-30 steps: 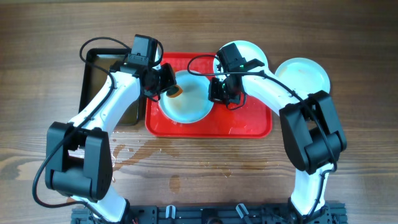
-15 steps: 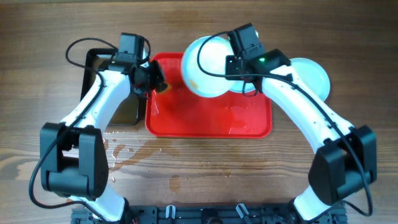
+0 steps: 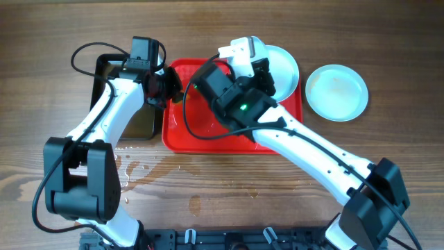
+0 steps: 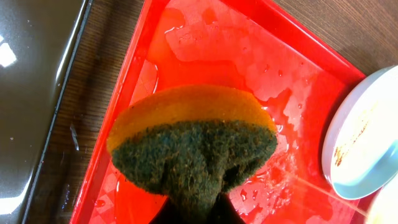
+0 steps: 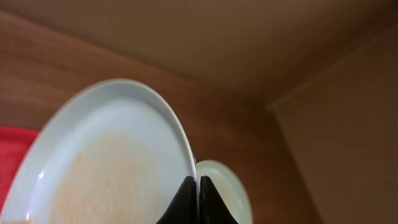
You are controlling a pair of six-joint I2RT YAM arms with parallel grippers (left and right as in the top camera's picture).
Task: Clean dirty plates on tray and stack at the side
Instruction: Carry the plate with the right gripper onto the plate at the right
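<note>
My right gripper moves down and back next and tilts the upright plate flat onto the tray's middle.
My right gripper [image 5: 196,186] is shut on the rim of a dirty plate [image 5: 106,162] with faint brown smears and holds it upright, high above the red tray [image 3: 186,132]. In the overhead view this gripper [image 3: 244,59] is over the tray's far side. A second plate [image 3: 283,69] with smears [image 4: 367,143] lies at the tray's far right corner. A third plate [image 3: 338,92] lies on the table to the right. My left gripper [image 3: 168,89] is shut on an orange and green sponge [image 4: 193,137] above the wet tray's left edge [image 4: 143,68].
A black pan [image 3: 103,90] of dark liquid stands just left of the tray. Water spots [image 3: 139,170] lie on the wooden table in front of the tray. My raised right arm hides much of the tray's middle from above.
My right gripper has lifted the plate off the tray, raised it high and turned it upright. My left gripper with the sponge has drawn back to the tray's left edge.
</note>
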